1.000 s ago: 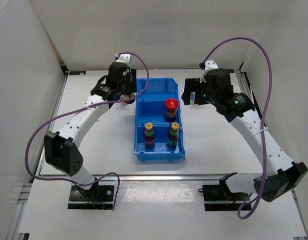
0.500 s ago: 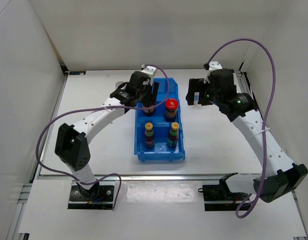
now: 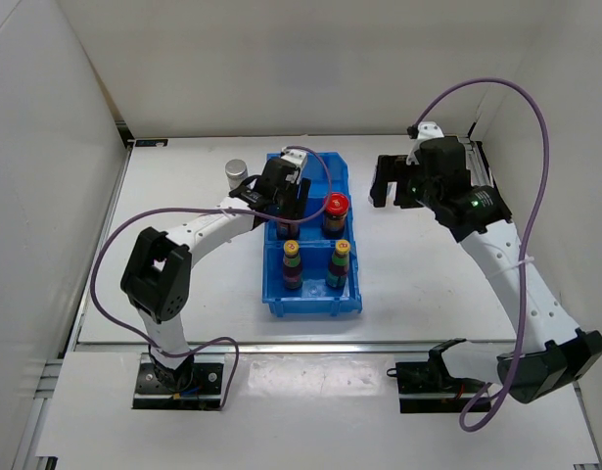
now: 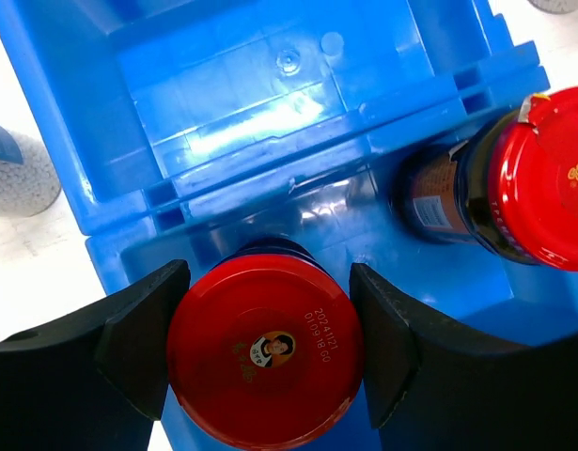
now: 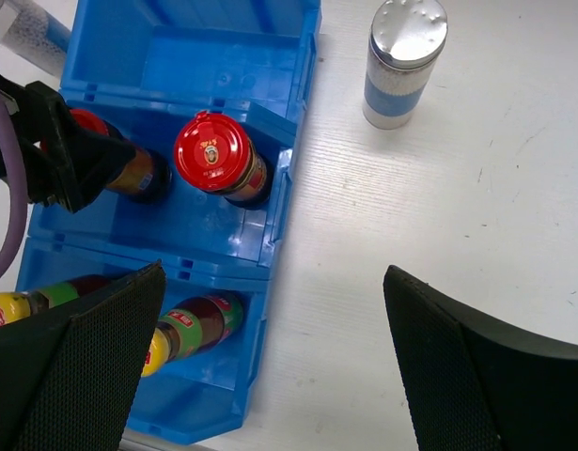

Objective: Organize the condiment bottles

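Note:
The bin's far section is empty and a silver-topped bottle stands outside it, so the robot's right gripper will move outward and down around the bottle's shiny top (image 5: 409,32).
My left gripper (image 3: 282,200) is shut on a dark red-capped bottle (image 4: 265,352), holding it in the left half of the blue bin's (image 3: 310,305) middle compartment. The second red-capped bottle (image 3: 335,207) stands to its right in the same compartment and shows in the left wrist view (image 4: 538,178). Two yellow-capped bottles (image 3: 293,258) (image 3: 340,258) stand in the near compartment. One silver-topped bottle (image 3: 236,173) stands on the table left of the bin. The other (image 5: 404,56) stands right of the bin. My right gripper (image 3: 387,184) is open and empty, above the table right of the bin.
The bin's far compartment (image 4: 270,94) holds nothing. White walls close in the table on the left, back and right. The right wrist view shows my left gripper (image 5: 58,150) inside the bin (image 5: 223,56).
My left gripper has carried the red-capped bottle to the right, from the table left of the bin into the middle compartment. My right gripper has shifted slightly right.

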